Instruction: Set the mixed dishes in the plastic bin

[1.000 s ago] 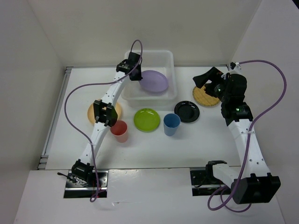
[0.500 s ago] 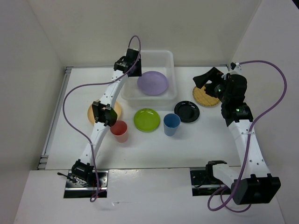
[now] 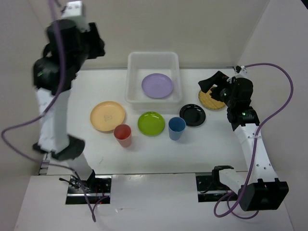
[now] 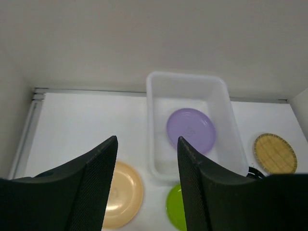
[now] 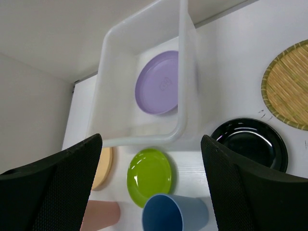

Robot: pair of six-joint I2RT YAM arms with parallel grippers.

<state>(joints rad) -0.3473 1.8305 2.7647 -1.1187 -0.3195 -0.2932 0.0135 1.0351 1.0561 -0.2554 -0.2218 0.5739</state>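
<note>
To get onto the peach plate's rim farthest from the bin, free of the red cup (image 3: 122, 134), my left gripper should lower and turn first.
The lavender plate (image 3: 157, 85) lies flat inside the plastic bin (image 3: 130, 82). In front of the bin stand the peach plate (image 3: 108, 116), red cup (image 3: 122, 134), lime plate (image 3: 151, 123), blue cup (image 3: 176, 128) and black plate (image 3: 192, 115). The tan woven disc (image 3: 211, 101) lies at the right. My left gripper (image 4: 147, 140) is open and empty, raised high above the table's far left, looking down on the bin (image 4: 185, 76). My right gripper (image 5: 151, 139) is open and empty, hovering above the woven disc and facing the bin (image 5: 183, 57).
White walls close in the table at the back and both sides. The left arm (image 3: 57, 86) stands tall over the left edge. A purple cable (image 3: 284, 96) loops beside the right arm.
The left gripper let go of the lavender plate, which now lies flat in the bin. The left arm swung up and left, away from the bin. The right arm barely moved.
</note>
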